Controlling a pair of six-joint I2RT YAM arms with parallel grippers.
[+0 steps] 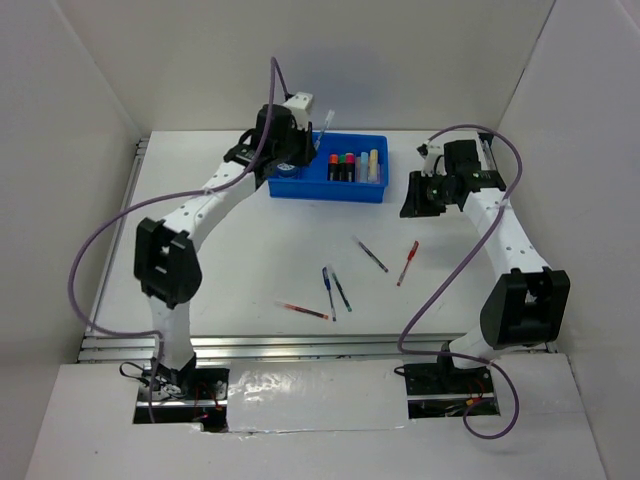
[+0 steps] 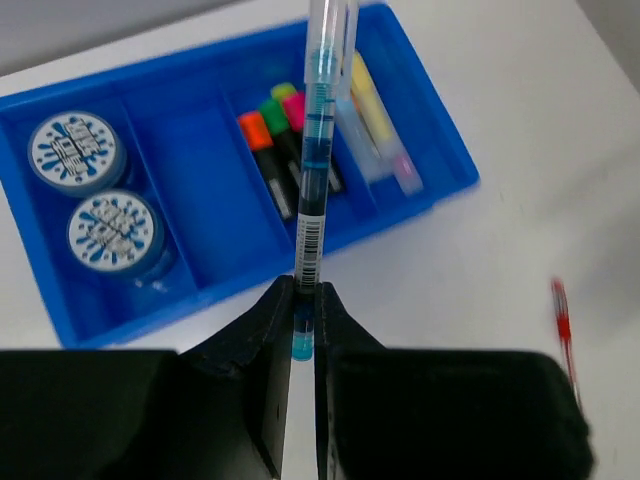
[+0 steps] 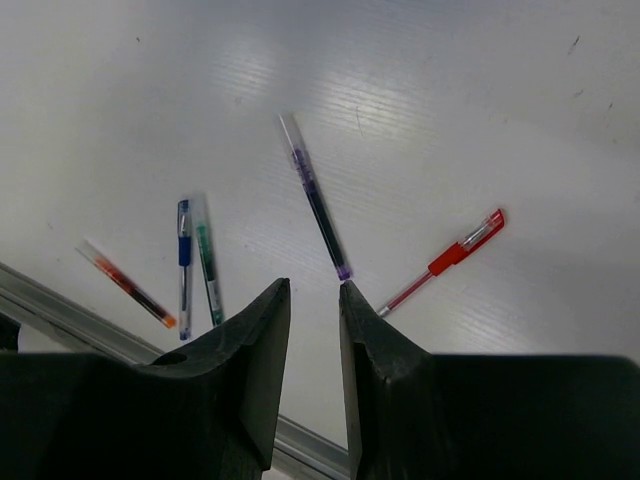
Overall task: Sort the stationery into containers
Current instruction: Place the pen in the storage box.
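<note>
The empty section of the tray beside the jars is lower and further outward than the slanting pen in my left gripper. I need to turn the pen in line with the tray's dividers next, move it outward over that section, lower it and let it go.
My left gripper (image 2: 305,290) is shut on a clear pen with pale-blue ink (image 2: 316,150), which sticks out over the blue compartment tray (image 2: 190,190). From above, this gripper (image 1: 318,128) hovers at the tray's (image 1: 310,188) far left side. The tray holds two round jars with white-and-blue lids (image 2: 75,150), orange, green and pink highlighters (image 2: 265,165) and pale markers (image 2: 375,120). My right gripper (image 3: 312,285) is nearly shut and empty above the table, right of the tray (image 1: 415,195). Below it lie a purple pen (image 3: 318,205), a red pen (image 3: 450,258), a blue pen (image 3: 184,260), a green pen (image 3: 207,260) and an orange-tipped pen (image 3: 125,283).
The loose pens lie mid-table between the arms: purple (image 1: 370,255), red (image 1: 407,262), blue (image 1: 326,290), green (image 1: 341,290), orange-tipped (image 1: 305,311). A metal rail (image 1: 300,347) runs along the table's near edge. White walls enclose the sides and back.
</note>
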